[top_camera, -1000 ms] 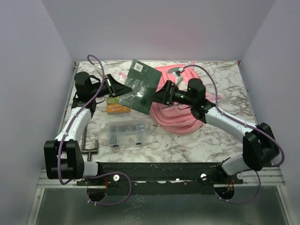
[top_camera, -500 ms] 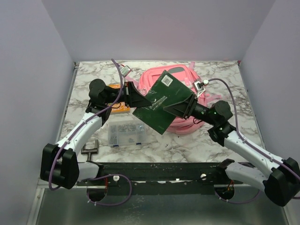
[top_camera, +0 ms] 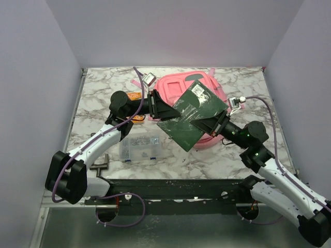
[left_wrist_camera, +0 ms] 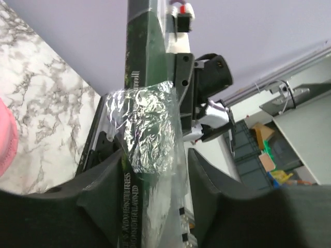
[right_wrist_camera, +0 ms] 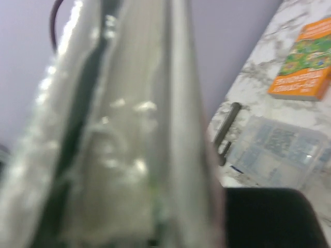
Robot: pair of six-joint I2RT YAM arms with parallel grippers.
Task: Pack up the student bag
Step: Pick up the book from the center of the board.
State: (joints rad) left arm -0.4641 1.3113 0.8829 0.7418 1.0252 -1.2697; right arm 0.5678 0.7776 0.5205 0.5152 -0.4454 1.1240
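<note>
The pink student bag (top_camera: 178, 85) is below and farther outward. I need to lower the green book (top_camera: 192, 116) with my right gripper next, push it outward into the bag and release it.
The pink student bag (top_camera: 178, 85) lies flat at the back middle of the table; a sliver of it (left_wrist_camera: 5, 139) shows in the left wrist view. A dark green book (top_camera: 192, 116) in shiny plastic wrap hangs tilted above the bag's near edge, between both grippers. My left gripper (top_camera: 164, 109) straddles the book's left edge. Its jaws are open, and one finger (left_wrist_camera: 207, 175) stands clear of the wrap. My right gripper (top_camera: 208, 124) is shut on the book's right edge. The book's page edge (right_wrist_camera: 129, 129) fills that wrist view beside one black finger (right_wrist_camera: 269, 217).
An orange book (top_camera: 135, 106) lies left of the bag, partly under my left arm, and shows in the right wrist view as the orange book (right_wrist_camera: 302, 70). A clear compartment box (top_camera: 138, 147) sits in front of it. A metal clamp (top_camera: 101, 165) grips the table's near left edge.
The book has shifted right and toward the near side, over the bag's front edge. My right gripper has closed on it, and my left jaws have loosened.
</note>
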